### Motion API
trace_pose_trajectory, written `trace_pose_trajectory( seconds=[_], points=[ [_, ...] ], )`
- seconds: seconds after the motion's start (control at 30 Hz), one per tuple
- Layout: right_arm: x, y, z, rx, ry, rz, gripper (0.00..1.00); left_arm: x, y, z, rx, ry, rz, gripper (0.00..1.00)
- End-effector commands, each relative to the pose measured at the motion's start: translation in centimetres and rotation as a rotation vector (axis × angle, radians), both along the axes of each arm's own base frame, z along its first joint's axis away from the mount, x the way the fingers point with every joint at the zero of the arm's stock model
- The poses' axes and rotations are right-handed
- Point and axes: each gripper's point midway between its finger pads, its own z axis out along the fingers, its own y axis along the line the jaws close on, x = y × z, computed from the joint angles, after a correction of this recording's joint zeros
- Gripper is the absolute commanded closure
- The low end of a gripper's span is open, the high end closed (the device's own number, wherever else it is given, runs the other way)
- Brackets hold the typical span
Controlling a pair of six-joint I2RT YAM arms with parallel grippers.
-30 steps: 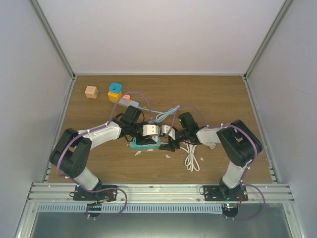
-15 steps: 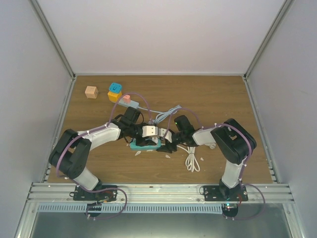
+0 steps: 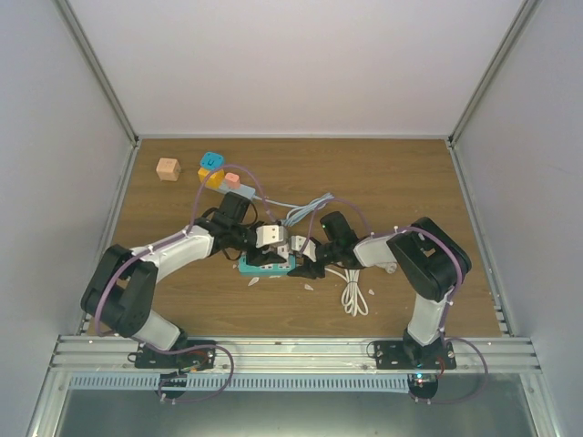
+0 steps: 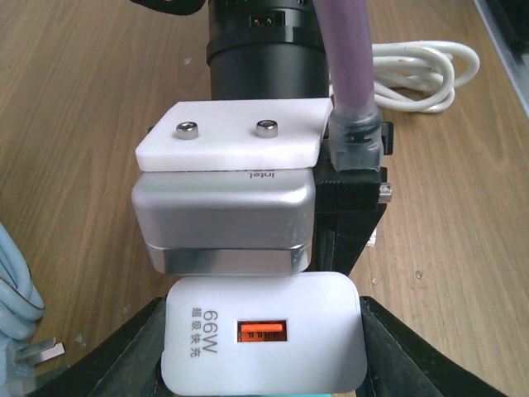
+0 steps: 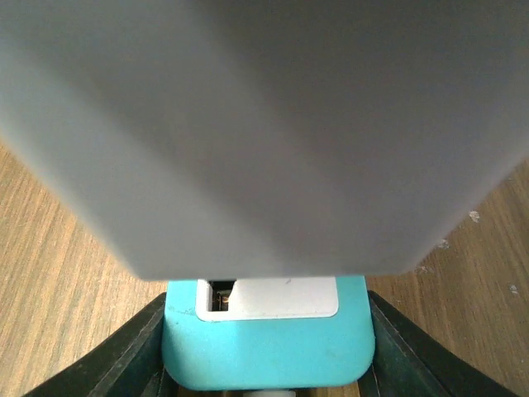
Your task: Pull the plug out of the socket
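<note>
The left gripper lifts the plug outward next, left in the top view, to bare wood by the tan cube, then lowers and releases it.
A white 66W charger plug [image 4: 263, 343] with an orange port sits between the fingers of my left gripper [image 4: 263, 347], which is shut on it. In the top view this plug [image 3: 271, 238] is over the teal strip [image 3: 262, 266] at the table's middle. My right gripper [image 5: 264, 347] is shut on the end of the teal strip [image 5: 266, 347], and in the top view it [image 3: 305, 264] is at that strip's right end. A blurred pale body [image 5: 264, 132] hides most of the strip's face. A pale grey-blue socket strip shows at the back left, with a pale blue cable [image 3: 296, 214].
A white coiled cable [image 3: 353, 293] lies right of the strip. A tan cube [image 3: 167, 169], a blue and yellow block [image 3: 211, 168] and a pink cube [image 3: 232, 180] stand at the back left. Small white scraps [image 3: 308, 286] lie near the strip. Grey walls enclose the table.
My right gripper has moved left onto the teal strip's end. My left arm has stretched out and shifted the plug slightly up and back.
</note>
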Motion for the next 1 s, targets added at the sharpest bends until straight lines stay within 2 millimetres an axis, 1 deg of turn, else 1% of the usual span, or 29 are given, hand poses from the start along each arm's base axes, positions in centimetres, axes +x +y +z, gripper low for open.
trace_pose_trajectory(
  seconds=[0.0,0.1,0.23,0.33,0.37,0.43,0.47,0.53,0.6,0.7,0.77,0.83,0.97],
  points=[
    [0.0,0.1,-0.8,-0.019,-0.002,0.002,0.65,0.6,0.6,2.4,-0.063,-0.011,0.004,0.67],
    [0.1,0.0,-0.7,-0.016,-0.002,0.0,0.65,1.7,2.8,2.8,-0.037,-0.024,0.044,0.67],
    [0.1,-0.1,-0.6,-0.011,0.005,0.003,0.65,3.8,7.1,3.6,0.03,-0.074,0.124,0.66],
    [0.1,0.0,-0.5,-0.01,0.009,0.008,0.65,5.7,11.1,3.9,0.134,-0.107,0.188,0.66],
    [0.1,0.0,-0.4,-0.01,0.009,0.007,0.64,6.6,12.5,4.5,0.167,-0.14,0.198,0.66],
    [0.1,0.0,-0.3,-0.007,0.01,0.009,0.64,7.8,15.2,5.0,0.231,-0.16,0.226,0.66],
    [0.0,0.1,-0.3,-0.006,0.01,0.012,0.64,8.4,17.1,5.1,0.269,-0.163,0.252,0.67],
    [0.0,0.0,-0.2,-0.005,0.011,0.012,0.64,9.6,20.0,5.4,0.351,-0.175,0.278,0.67],
    [0.0,0.1,-0.1,-0.004,0.011,0.014,0.64,10.6,22.8,4.9,0.451,-0.182,0.293,0.67],
    [0.0,0.1,-0.1,-0.004,0.009,0.014,0.64,11.9,27.0,3.7,0.654,-0.216,0.303,0.67],
    [0.0,0.1,0.0,-0.003,0.006,0.015,0.64,12.9,29.7,3.3,0.775,-0.245,0.312,0.67],
    [0.0,0.1,0.0,-0.003,0.008,0.015,0.64,13.8,31.6,3.0,0.864,-0.258,0.312,0.67],
    [-0.1,0.2,0.0,0.0,0.015,0.018,0.64,15.1,34.5,1.8,1.029,-0.286,0.292,0.66]
  ],
)
